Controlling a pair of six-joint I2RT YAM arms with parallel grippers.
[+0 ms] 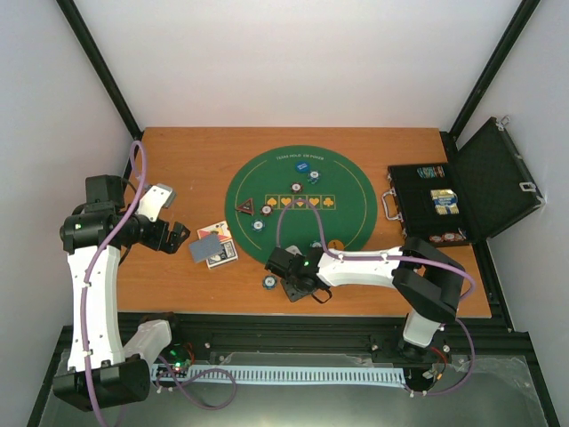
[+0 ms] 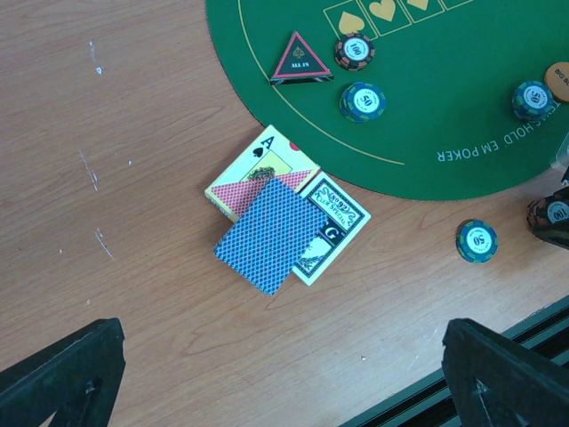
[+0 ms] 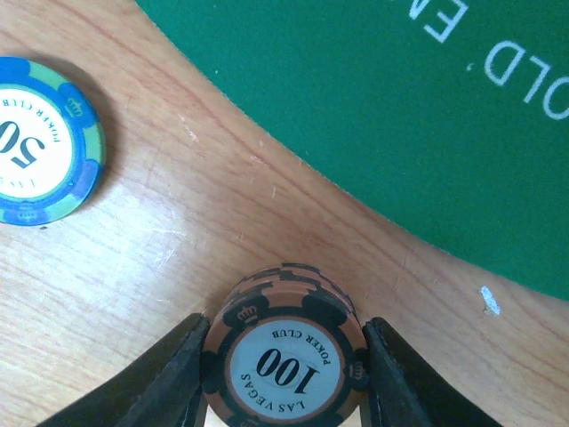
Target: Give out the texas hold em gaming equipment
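The spot on the mat past the orange disc (image 1: 334, 244) is outward, so my right gripper will lift outward next, then lower and release the chips.
The green round poker mat (image 1: 342, 209) holds the red-black triangular marker (image 1: 245, 206), striped chips (image 1: 258, 225), a blue disc (image 1: 296, 188) and an orange disc (image 1: 334, 244). My right gripper (image 3: 286, 336) is shut on a short stack of orange-black 100 chips (image 3: 284, 360) on the wood, just off the mat's near edge. A blue-green 50 chip (image 3: 40, 142) lies beside it to the left. My left gripper (image 2: 284, 382) is open and empty above bare wood, near a blue-backed card pile (image 2: 269, 236) on two card boxes (image 2: 333, 218).
A black hinged case (image 1: 471, 191) stands open at the right with chips and cards inside. The marker (image 2: 300, 60) and chips (image 2: 363, 101) sit near the mat's left rim. The table's front edge and a black rail (image 1: 356, 322) lie just in front of my right gripper.
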